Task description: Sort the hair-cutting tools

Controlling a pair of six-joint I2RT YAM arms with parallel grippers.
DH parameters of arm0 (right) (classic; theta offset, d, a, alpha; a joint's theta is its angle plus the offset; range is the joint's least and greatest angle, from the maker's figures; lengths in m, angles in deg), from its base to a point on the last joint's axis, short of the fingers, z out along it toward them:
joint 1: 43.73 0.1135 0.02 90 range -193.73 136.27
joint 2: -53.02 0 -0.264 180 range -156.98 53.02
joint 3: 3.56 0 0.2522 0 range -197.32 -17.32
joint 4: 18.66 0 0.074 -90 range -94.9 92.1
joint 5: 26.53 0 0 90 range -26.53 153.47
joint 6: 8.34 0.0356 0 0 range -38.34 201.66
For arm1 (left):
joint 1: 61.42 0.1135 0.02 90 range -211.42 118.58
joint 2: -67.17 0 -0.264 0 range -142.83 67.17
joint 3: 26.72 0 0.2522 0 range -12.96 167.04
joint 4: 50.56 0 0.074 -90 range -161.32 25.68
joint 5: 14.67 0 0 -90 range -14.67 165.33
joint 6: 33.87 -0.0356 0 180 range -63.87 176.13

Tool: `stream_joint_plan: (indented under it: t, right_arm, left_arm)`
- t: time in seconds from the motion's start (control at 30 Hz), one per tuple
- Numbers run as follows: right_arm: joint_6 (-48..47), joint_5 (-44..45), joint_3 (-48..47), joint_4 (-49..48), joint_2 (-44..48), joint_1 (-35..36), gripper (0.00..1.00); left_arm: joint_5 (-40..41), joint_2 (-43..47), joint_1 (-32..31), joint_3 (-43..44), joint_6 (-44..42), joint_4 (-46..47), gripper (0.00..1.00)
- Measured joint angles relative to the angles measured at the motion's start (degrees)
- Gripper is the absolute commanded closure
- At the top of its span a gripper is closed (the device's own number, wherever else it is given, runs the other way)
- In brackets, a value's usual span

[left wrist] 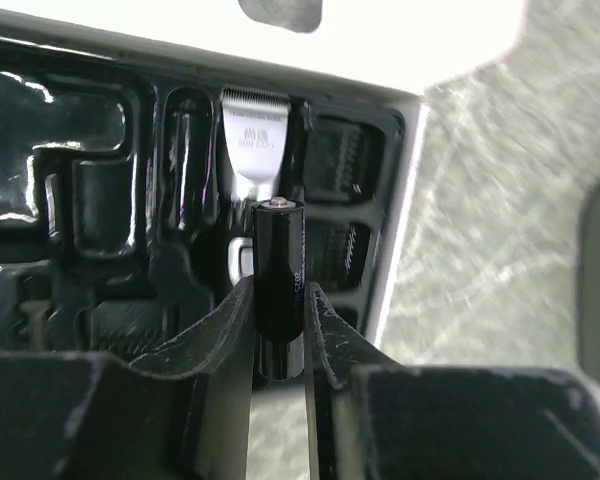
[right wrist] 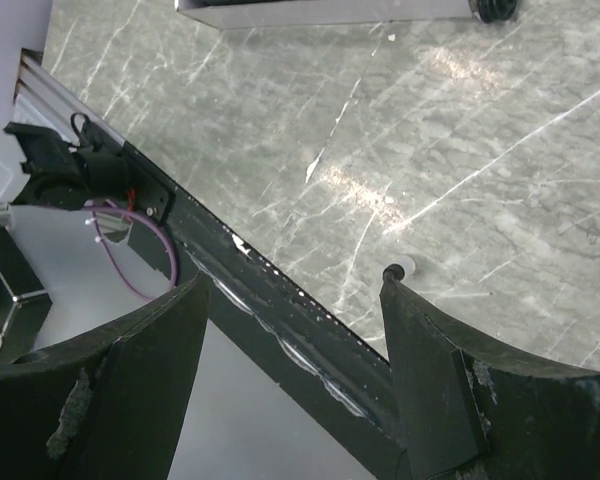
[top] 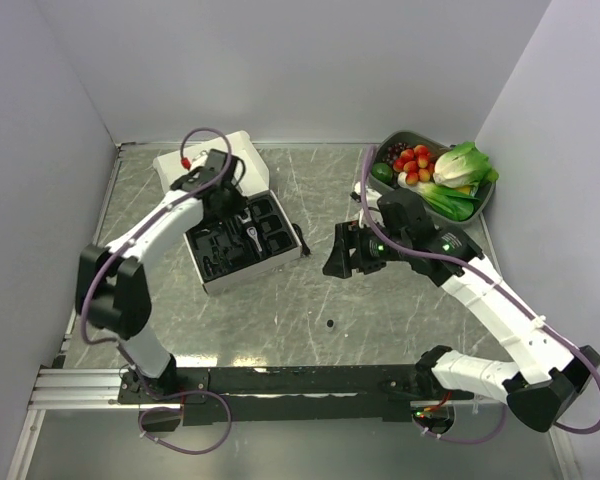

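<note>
The left gripper moves down and toward the left in the wrist view next to release the battery, since the tray's empty slot (left wrist: 188,160) beside the clipper lies below there.
My left gripper (left wrist: 280,290) is shut on a small black cylindrical bit (left wrist: 278,255) and holds it lying flat over the black moulded tray (left wrist: 80,120). The clipper with its silver blade head (left wrist: 252,140) lies in a tray slot just beyond the bit. From above, the left gripper (top: 240,210) hovers over the tray (top: 212,262). My right gripper (top: 332,252) is open and empty, right of the tray. A second tiny black bit (top: 330,323) lies on the table; in the right wrist view it (right wrist: 393,271) shows beside my right fingertip (right wrist: 420,330). The right gripper (right wrist: 295,285) holds nothing.
The white box's open lid (top: 185,160) sits behind the tray. A small black piece (top: 302,241) lies by the tray's right edge. A bowl of vegetables and fruit (top: 435,170) stands at the back right. The black base rail (top: 300,380) runs along the near edge.
</note>
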Motion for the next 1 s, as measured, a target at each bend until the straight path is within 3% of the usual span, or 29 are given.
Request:
stream_joint_plan:
  t: [0.37, 1.0]
  right_arm:
    - [-1.5, 0.0, 2.0, -0.5, 1.7, 0.0, 0.22]
    - [-1.9, -0.1, 2.8, -1.5, 1.1, 0.0, 0.22]
  left_arm:
    - [9.2, -9.0, -2.7, 2.4, 1.0, -2.3, 0.99]
    - [12.7, -12.9, -2.5, 3.0, -8.6, -2.0, 0.99]
